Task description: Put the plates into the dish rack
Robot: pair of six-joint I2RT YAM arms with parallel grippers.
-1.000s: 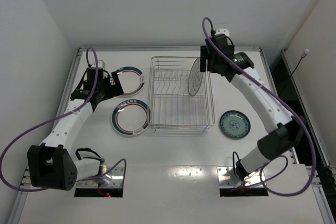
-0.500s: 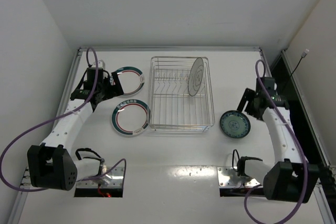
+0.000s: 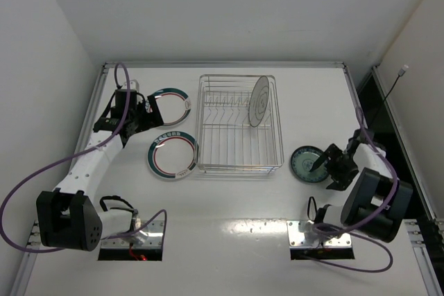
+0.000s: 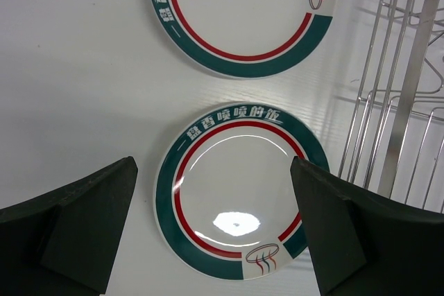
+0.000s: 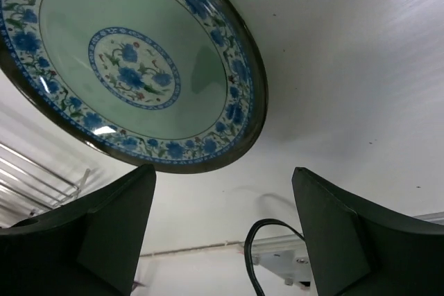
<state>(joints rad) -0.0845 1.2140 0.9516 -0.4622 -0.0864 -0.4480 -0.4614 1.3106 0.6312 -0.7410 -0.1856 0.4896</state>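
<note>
I will move my right gripper toward the rack (image 3: 239, 145) and down to the teal-blue plate's near rim, because that rim is just ahead of its open fingers.
The dish rack (image 3: 239, 145) stands mid-table with the whitish-grey plate (image 3: 259, 100) upright in its right end. Two green-rimmed plates lie flat left of it, the far one (image 3: 172, 105) and the near one (image 3: 173, 154). My left gripper (image 3: 141, 112) is open and hovers above them; in the left wrist view its gap (image 4: 218, 240) is over the near plate (image 4: 239, 188), with the far plate (image 4: 241, 12) beyond. The teal-blue plate (image 3: 309, 163) lies flat right of the rack. My right gripper (image 3: 327, 170) is open and empty at its right edge; the plate (image 5: 132, 60) lies just ahead of the fingertips.
Rack wires (image 4: 402, 102) run close to the right of the near green plate. A black cable (image 5: 277, 240) and a base bracket (image 5: 291, 258) lie in front of my right gripper. The table's right edge (image 3: 361, 112) is near the right arm.
My right arm left the whitish-grey plate standing in the rack, swung back and down, and now sits low beside the teal-blue plate. The left arm has not moved.
</note>
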